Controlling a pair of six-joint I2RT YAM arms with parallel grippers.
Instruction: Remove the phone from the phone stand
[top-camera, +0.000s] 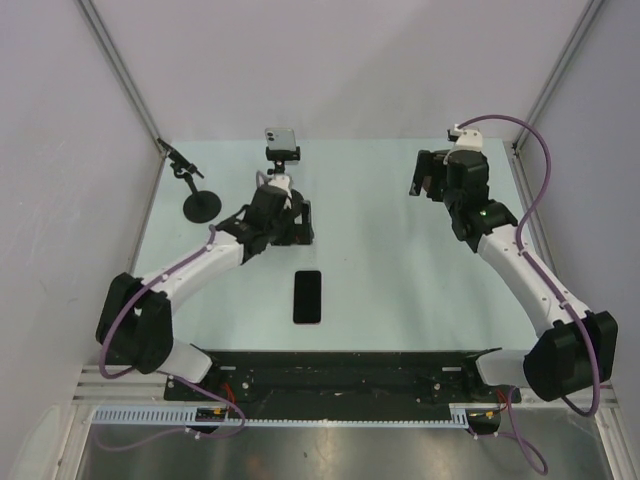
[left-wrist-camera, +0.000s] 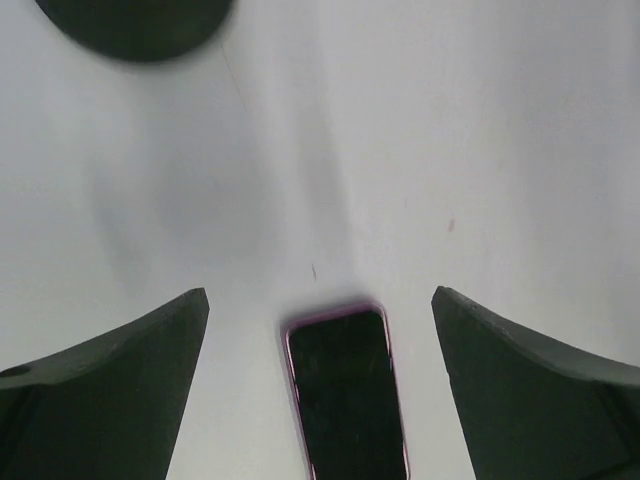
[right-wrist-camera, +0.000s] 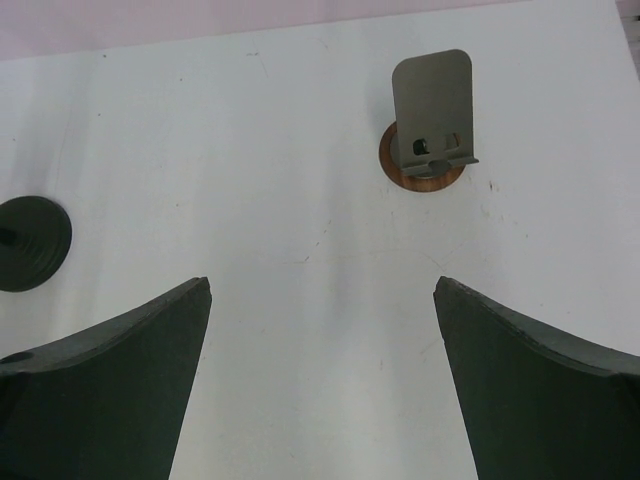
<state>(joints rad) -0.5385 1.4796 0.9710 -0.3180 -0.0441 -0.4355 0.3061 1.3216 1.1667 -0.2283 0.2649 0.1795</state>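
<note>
I will move my left gripper outward next until its open fingers are on both sides of the grey phone at the back, because the phone sits in its stand outward of my gripper.
The phone (top-camera: 307, 297), black-screened with a pink-purple rim, lies flat on the table near the front middle. It also shows in the left wrist view (left-wrist-camera: 347, 395), below and between the fingers. The phone stand (top-camera: 283, 141), a silver plate on a round brown base, stands empty at the back; the right wrist view shows it too (right-wrist-camera: 432, 110). My left gripper (top-camera: 290, 224) is open and empty above the table between stand and phone, as the left wrist view (left-wrist-camera: 320, 300) shows. My right gripper (top-camera: 428, 176) is open and empty at the back right, as its own view (right-wrist-camera: 323, 285) shows.
A black round base with a thin jointed arm (top-camera: 202, 205) stands at the back left; the left wrist view (left-wrist-camera: 135, 25) and the right wrist view (right-wrist-camera: 30, 240) show the base of another black stand, to the right of it. White walls enclose the table on three sides.
</note>
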